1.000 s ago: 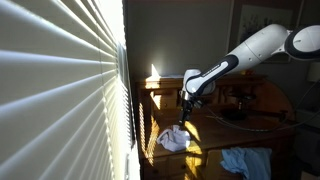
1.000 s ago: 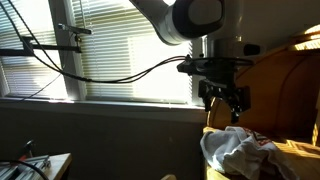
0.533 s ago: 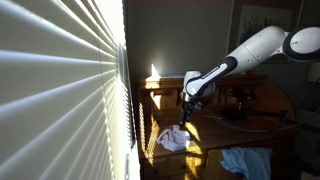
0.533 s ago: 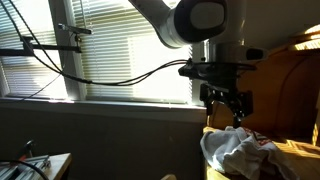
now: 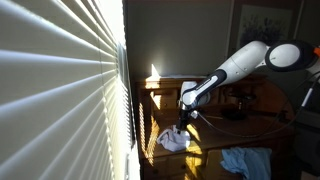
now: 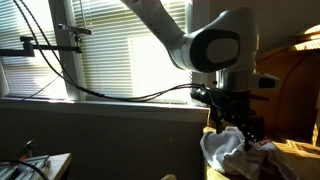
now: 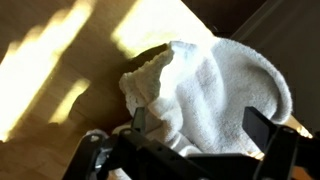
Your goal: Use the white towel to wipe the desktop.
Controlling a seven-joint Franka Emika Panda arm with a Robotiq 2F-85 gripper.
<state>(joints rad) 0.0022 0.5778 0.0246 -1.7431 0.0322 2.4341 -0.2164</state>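
My gripper shifts toward the window side next, lowers onto the towel's raised bulk point(image 5: 173, 137) point(image 7: 182, 106), and closes, because the cloth there lies between its two fingers.
The white towel point(image 5: 172, 139) lies crumpled on the wooden desktop point(image 5: 212, 150) near the window side. It also shows in an exterior view point(image 6: 232, 152) and fills the wrist view point(image 7: 215, 90). My gripper point(image 5: 180, 126) has come down onto the towel; in an exterior view point(image 6: 244, 140) its fingers reach the top of the cloth. In the wrist view the gripper point(image 7: 205, 130) is open, its two fingers on either side of the towel's bulk, with nothing clamped.
A blue cloth point(image 5: 246, 162) hangs at the front of the desk. Window blinds point(image 5: 60, 90) run along one side. Black cables point(image 6: 110, 85) hang from the arm. A raised wooden back panel point(image 6: 290, 90) borders the desk.
My gripper has dropped from above the towel down onto it and shifted slightly sideways. The towel has not moved.
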